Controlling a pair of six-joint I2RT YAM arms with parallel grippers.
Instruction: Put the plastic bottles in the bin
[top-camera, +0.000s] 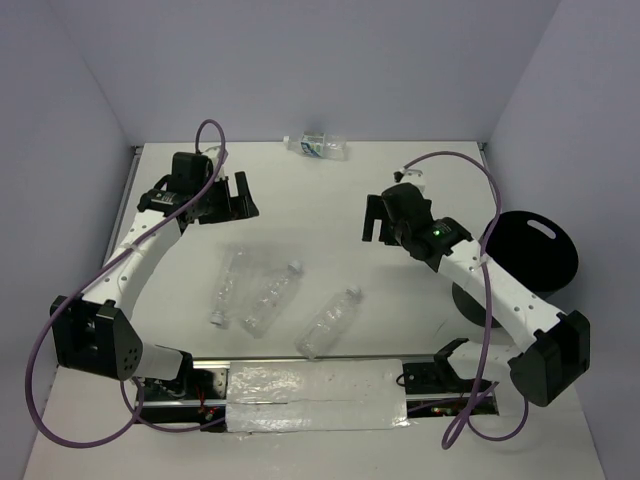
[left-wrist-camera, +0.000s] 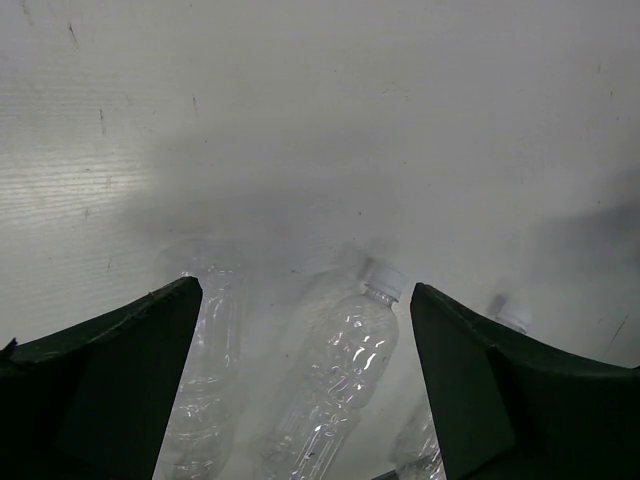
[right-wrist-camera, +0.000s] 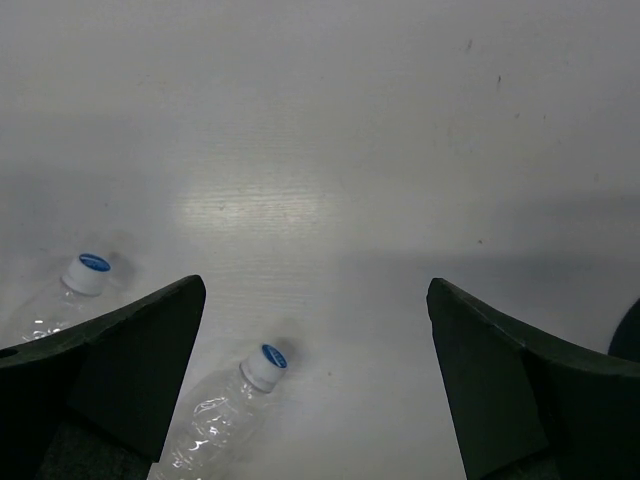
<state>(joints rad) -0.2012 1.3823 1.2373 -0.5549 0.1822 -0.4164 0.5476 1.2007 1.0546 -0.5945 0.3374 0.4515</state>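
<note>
The bottle nearest the bin (top-camera: 468, 302) lies slanted there. I need to move my right gripper down and back to it next, and turn the fingers so they go on both sides of its end with the cap (top-camera: 349, 298).
Three clear plastic bottles lie near the front middle of the table: a left one (top-camera: 228, 288), a middle one (top-camera: 272, 298) and a right one (top-camera: 328, 322). A fourth, labelled bottle (top-camera: 318, 147) lies at the back wall. My left gripper (top-camera: 232, 197) is open and empty, raised behind them; its view (left-wrist-camera: 305, 290) shows the middle bottle (left-wrist-camera: 340, 370) below and between its fingers. My right gripper (top-camera: 375, 218) is open and empty; its view (right-wrist-camera: 316, 285) shows the right bottle (right-wrist-camera: 225, 410) low left. The black bin (top-camera: 468, 302) sits at the right, partly hidden by the right arm.
The round black bin has an open top (top-camera: 535, 255) with a handle slot near the rim. Grey walls enclose the table on three sides. A taped strip (top-camera: 320, 385) runs between the arm bases.
</note>
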